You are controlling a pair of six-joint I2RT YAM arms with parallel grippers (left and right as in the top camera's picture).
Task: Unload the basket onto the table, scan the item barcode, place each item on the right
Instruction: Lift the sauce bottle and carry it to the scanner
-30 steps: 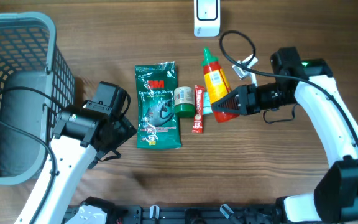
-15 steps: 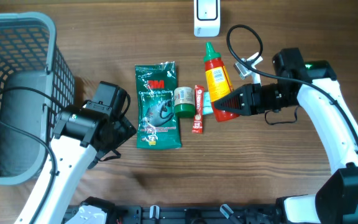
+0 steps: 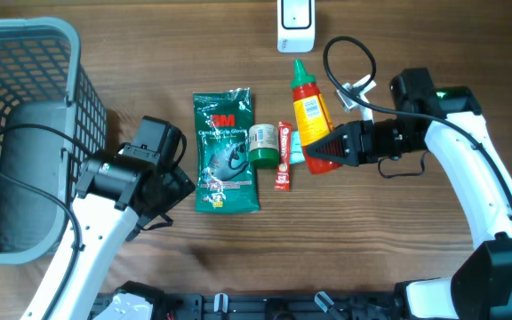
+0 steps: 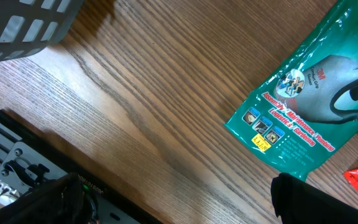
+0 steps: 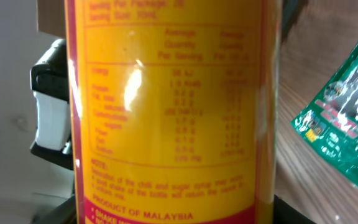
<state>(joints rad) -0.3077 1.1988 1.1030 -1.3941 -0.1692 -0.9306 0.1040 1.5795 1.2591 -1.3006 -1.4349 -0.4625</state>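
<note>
I will swing my right gripper outward and turn the red sauce bottle [image 3: 308, 110] crosswise over the white scanner [image 3: 295, 22] before letting it go to the right of the scanner, because the scanner is farther outward than my gripper.
A red sauce bottle [image 3: 308, 110] with a yellow label and green cap is held at its base by my right gripper [image 3: 332, 149], which is shut on it. Its cap points toward the white scanner [image 3: 295, 22] at the table's far edge. The right wrist view is filled by the bottle's yellow label [image 5: 173, 106], with part of my left arm [image 5: 48, 106] showing behind it on the left. No barcode shows on this face. My left gripper [image 3: 180, 180] stands open over bare wood beside the green 3M packet [image 3: 225, 151], its fingers [image 4: 303, 199] holding nothing.
A small green-lidded jar [image 3: 261, 144] and a red tube [image 3: 284, 156] lie between the packet and the bottle. A grey basket [image 3: 69, 53] stands at the far left. The packet's corner [image 4: 309, 106] lies right of my left gripper.
The right gripper has lifted the bottle a little, then stopped. The left arm has not moved.
</note>
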